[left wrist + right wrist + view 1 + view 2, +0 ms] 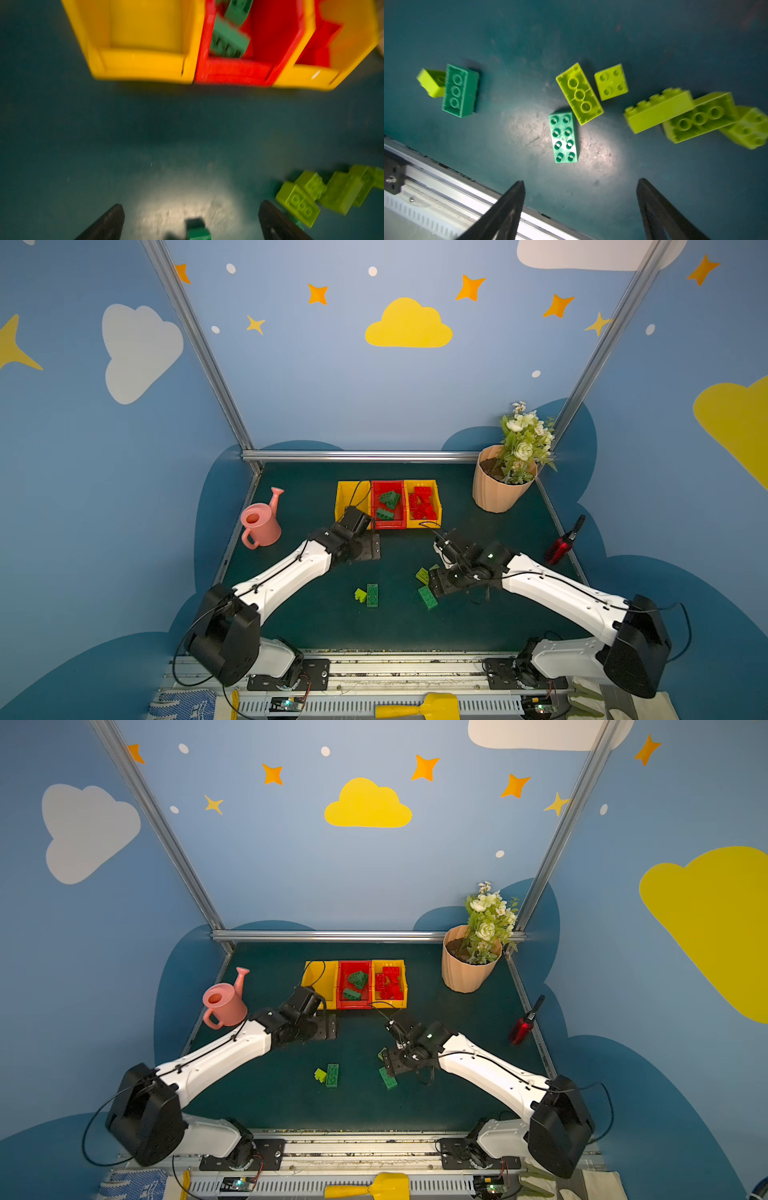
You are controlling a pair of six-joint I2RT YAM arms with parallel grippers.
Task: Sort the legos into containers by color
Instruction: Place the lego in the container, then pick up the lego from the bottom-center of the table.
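Next, my right gripper comes down open onto the dark green lego's studded top (pixel 429 598) (pixel 563 138), uncovered below it, one finger along each long side of the lego.
Three containers stand in a row at the back: a yellow bin (pixel 344 499) with nothing showing in it, a red bin (pixel 388 526) holding dark green legos (pixel 389 499), and a yellow bin (pixel 437 506) holding red legos (pixel 422 504). My left gripper (pixel 370 547) (pixel 192 209) hovers open just in front of them. A blurred dark green lego (pixel 197 228) shows low between its fingers, touching neither. My right gripper (pixel 436 585) (pixel 580 185) is open and empty above a dark green lego (pixel 564 137). Lime legos (pixel 579 93) lie around it, and another green and lime pair (pixel 372 595) sits further left.
A pink watering can (pixel 259 524) stands at the left edge. A peach flower pot (pixel 498 485) is at the back right, with a red-and-black tool (pixel 563 545) by the right edge. A metal rail (pixel 446 187) runs along the table's front.
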